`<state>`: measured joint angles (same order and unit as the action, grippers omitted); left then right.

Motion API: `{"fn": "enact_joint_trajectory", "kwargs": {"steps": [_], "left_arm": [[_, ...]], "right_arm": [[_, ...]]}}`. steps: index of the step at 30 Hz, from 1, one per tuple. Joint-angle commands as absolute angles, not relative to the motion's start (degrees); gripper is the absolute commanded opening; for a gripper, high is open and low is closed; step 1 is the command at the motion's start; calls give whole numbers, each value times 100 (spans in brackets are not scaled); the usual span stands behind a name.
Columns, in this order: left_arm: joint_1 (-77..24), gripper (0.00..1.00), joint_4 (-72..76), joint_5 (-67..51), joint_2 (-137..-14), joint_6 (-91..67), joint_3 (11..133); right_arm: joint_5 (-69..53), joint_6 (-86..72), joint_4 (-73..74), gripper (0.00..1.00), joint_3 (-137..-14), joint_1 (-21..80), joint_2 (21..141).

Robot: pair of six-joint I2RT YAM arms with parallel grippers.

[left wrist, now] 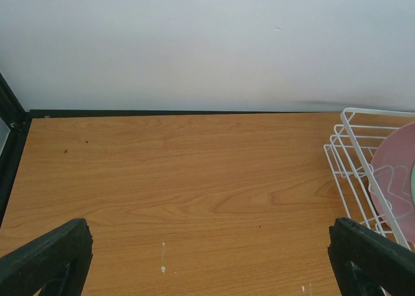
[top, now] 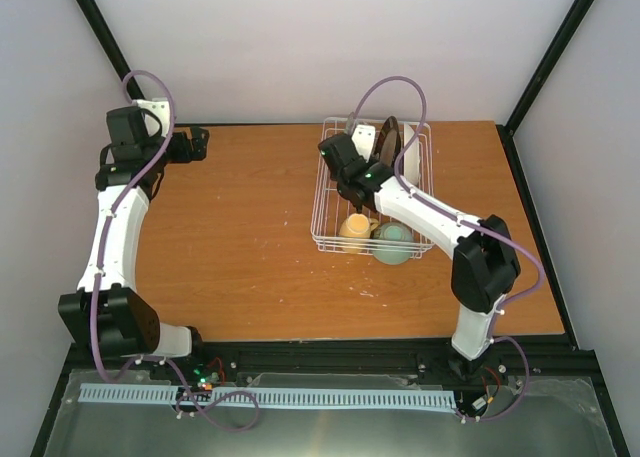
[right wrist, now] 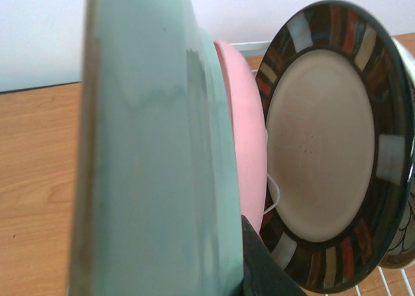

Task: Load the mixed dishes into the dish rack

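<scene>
Next, my right gripper will shift left in the top view and down, between the pink plate (right wrist: 249,153) and the rack's side, since the pink plate fills the neighbouring slot of the rack.
The white wire dish rack (top: 317,217) stands right of the table's middle. My right gripper (top: 357,184) hangs over it, shut on the mint green plate (right wrist: 155,166), which it holds on edge. One black finger (right wrist: 262,270) shows beside that plate; the other is hidden behind it. Just beyond stand the pink plate (right wrist: 249,153), the cream plate with the dark rim (right wrist: 324,153) and a sliver of the white petal-patterned plate (right wrist: 405,244). The yellow mug (top: 355,229) and the pale green bowl (top: 393,242) lie at the rack's near end. My left gripper (top: 195,142) is open at the far left, holding nothing.
In the left wrist view bare wood lies between the two black fingers (left wrist: 45,257), with the rack's corner (left wrist: 350,147) and the pink plate (left wrist: 399,179) at the right edge. A black frame rail and white wall close off the table's far side.
</scene>
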<state>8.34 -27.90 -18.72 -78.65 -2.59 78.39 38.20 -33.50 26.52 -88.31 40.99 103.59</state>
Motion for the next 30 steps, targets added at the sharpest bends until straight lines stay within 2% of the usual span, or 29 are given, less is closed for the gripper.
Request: {"fn": "enact_joint_trajectory", "kwargs": {"steps": [1,30], "left_arm": [[826,100,-2737,-1745,-7906,-119,7995],[825,100,-2741,-1734,-8103,-18,8037]], "right_arm": [[4550,-3521,2282,3,-9340,4184,10434],[3836,-3846,2878,5,-10474,4008,12078]]}}
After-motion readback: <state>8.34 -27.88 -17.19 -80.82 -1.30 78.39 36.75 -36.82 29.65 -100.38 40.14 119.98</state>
